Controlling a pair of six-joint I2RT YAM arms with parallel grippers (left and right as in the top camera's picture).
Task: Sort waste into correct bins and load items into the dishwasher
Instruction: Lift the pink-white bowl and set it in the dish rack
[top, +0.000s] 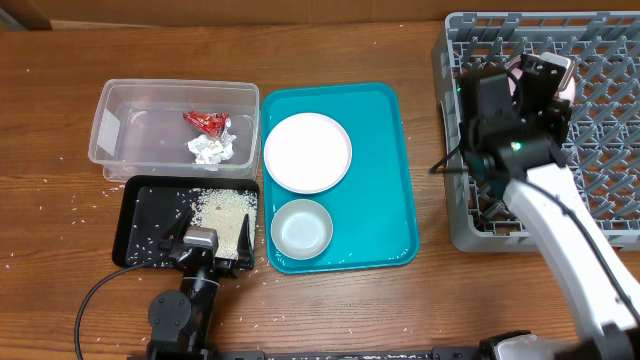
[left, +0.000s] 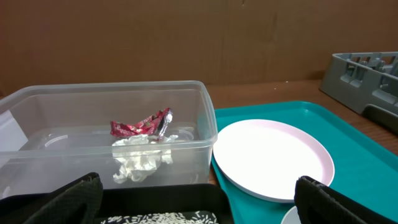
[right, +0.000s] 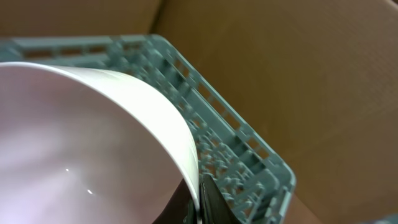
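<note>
I must lower the pale pink bowl toward the grey rack's side by the teal tray before my right gripper opens.
My right gripper (right: 199, 208) is shut on the rim of a pale pink bowl (right: 81, 137), holding it tilted over the grey dishwasher rack (right: 236, 143). From overhead the right gripper (top: 545, 78) hangs above the rack (top: 600, 130) near its back left. My left gripper (top: 213, 237) stands open over the black tray (top: 135, 215) of rice grains (top: 222, 208), nothing between its fingers (left: 68, 199). The clear tub (top: 115, 130) holds the red wrapper (top: 206, 121) and white tissue (top: 211, 149). A flat plate (top: 307, 151) and a small bowl (top: 301, 228) sit on the teal tray (top: 385, 170).
Loose rice grains (top: 60, 215) are scattered on the wooden table left of and in front of the black tray. The right arm (top: 570, 240) stretches from the front right across the rack's front edge. A brown wall stands behind the table.
</note>
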